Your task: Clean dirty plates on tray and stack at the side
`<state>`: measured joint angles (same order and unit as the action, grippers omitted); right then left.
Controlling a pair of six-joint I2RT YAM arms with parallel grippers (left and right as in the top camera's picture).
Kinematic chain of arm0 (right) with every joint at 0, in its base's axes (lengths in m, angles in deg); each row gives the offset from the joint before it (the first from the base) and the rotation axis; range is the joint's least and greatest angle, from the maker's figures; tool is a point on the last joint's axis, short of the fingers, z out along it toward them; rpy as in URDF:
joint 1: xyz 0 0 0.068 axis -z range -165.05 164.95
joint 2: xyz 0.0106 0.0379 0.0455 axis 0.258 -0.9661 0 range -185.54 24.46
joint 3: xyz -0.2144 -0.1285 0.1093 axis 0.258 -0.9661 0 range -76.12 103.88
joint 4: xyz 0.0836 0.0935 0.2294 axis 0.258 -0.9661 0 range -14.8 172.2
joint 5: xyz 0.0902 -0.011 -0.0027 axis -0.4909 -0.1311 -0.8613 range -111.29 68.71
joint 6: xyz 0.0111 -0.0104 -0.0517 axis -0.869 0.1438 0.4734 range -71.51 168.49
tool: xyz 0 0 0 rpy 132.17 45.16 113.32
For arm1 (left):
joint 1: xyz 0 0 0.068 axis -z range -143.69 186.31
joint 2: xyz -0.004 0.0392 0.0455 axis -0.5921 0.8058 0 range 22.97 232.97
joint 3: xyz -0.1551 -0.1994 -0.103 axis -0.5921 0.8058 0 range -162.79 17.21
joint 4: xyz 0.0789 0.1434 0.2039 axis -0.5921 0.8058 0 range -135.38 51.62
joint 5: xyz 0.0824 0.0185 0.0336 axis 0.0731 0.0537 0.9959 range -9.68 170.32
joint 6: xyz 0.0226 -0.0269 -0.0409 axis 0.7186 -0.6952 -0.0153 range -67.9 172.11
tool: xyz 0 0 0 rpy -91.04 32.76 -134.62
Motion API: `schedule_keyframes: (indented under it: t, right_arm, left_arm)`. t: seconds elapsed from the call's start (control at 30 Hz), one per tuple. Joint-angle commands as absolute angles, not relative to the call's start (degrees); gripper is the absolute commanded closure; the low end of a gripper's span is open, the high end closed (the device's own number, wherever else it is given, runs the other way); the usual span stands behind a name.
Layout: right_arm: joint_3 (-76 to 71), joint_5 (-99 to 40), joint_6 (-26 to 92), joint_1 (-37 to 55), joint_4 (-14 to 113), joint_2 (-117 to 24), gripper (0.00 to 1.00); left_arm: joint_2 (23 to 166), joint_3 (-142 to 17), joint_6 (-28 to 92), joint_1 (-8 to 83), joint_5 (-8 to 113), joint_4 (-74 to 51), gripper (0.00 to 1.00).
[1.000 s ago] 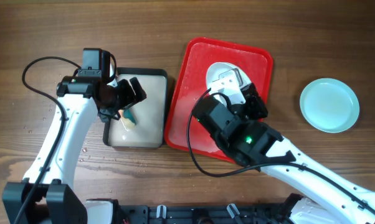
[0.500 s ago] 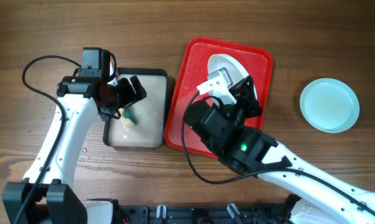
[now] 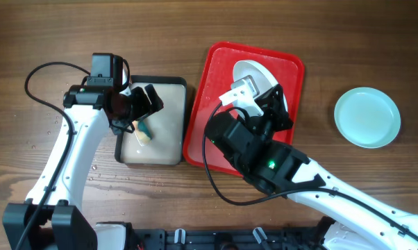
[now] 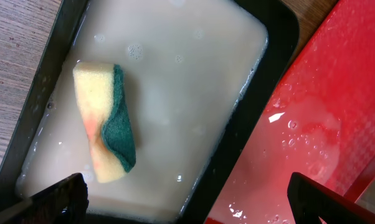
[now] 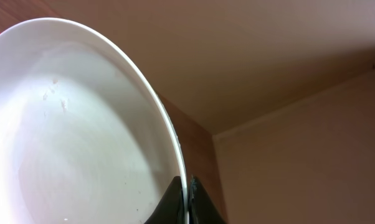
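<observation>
My right gripper swings over the pale blue plate (image 3: 366, 117) next, lowers the white plate (image 3: 251, 72) flat on top and releases its rim, as the blue one lies at the side.
My right gripper (image 3: 259, 92) is shut on the rim of the white plate (image 3: 251, 72) and holds it tilted up on edge over the red tray (image 3: 207, 111). In the right wrist view the plate (image 5: 75, 130) fills the left half and its rim is pinched between the fingers (image 5: 186, 199). A pale blue plate (image 3: 366, 117) lies on the table at the right. My left gripper (image 3: 145, 104) is open over the black basin; its fingertips (image 4: 184, 198) frame the basin edge and the wet tray (image 4: 324, 118). No second blue plate shows.
A black-rimmed basin (image 3: 129, 154) of milky water stands left of the tray, with a yellow and green sponge (image 4: 106, 127) floating in it. Water drops dot the wood at the left. Arm bases sit along the front edge.
My right gripper has lifted and tipped the white plate up from the tray, moving slightly back and left. The left arm has not moved.
</observation>
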<state>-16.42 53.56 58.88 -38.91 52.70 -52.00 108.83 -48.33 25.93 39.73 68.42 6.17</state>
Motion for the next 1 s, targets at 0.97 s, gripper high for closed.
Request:
schedule_keyframes:
  t: [0.97]
  right_arm:
    - [-16.99, 3.61, 25.87, -16.38, 42.61, -52.09, 0.96]
  left_arm:
    - [108.13, -49.51, 26.22, 39.66, 67.72, 6.06, 0.00]
